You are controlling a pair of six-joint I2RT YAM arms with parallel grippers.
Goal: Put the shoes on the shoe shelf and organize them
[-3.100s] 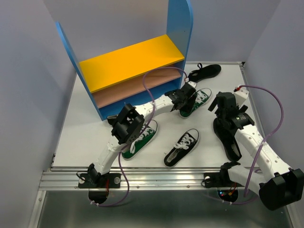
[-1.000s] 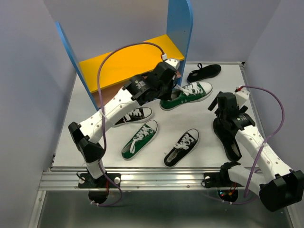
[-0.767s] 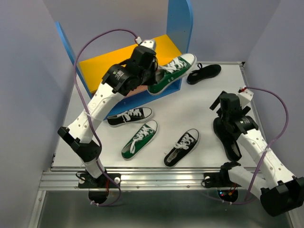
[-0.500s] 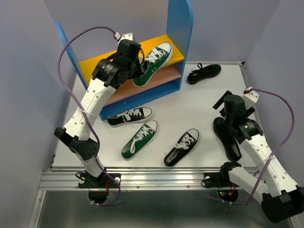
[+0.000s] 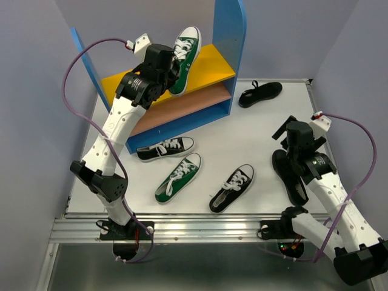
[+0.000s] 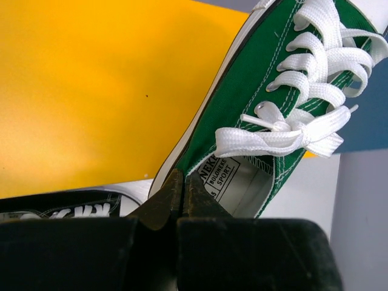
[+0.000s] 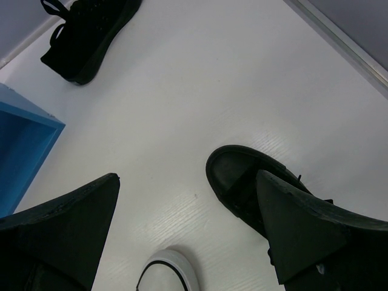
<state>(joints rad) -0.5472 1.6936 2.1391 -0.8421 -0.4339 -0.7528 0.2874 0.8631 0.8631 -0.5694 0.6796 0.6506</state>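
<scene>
The shoe hangs tilted, so my left gripper will next turn and shift toward the blue panel beside the shoe, over the shelf's yellow upper board [image 5: 209, 63], to release the shoe's heel collar.
My left gripper [image 5: 170, 68] is shut on the collar of a green sneaker [image 5: 184, 53] with white laces, which hangs tilted over the yellow upper board [image 5: 209, 63] of the shoe shelf. In the left wrist view the jaws [image 6: 182, 183] pinch the sneaker's [image 6: 260, 103] side wall above the yellow board [image 6: 85, 91]. On the table lie a second green sneaker [image 5: 178, 177], two black sneakers [image 5: 165, 148] [image 5: 232, 187] and two all-black shoes [image 5: 260, 93] [image 5: 291, 179]. My right gripper [image 5: 284, 134] stands open just above the near all-black shoe [image 7: 239, 176], holding nothing.
The shelf's tall blue side panels [image 5: 229, 36] flank both boards; the pinkish lower board [image 5: 182, 106] is bare. The right wrist view shows the far all-black shoe [image 7: 91, 30], a blue panel corner [image 7: 24, 139] and a black sneaker's white toe [image 7: 173, 267].
My left arm has lifted the green sneaker off the table and swung it up and left, over the shelf's upper board. The right arm has shifted slightly.
</scene>
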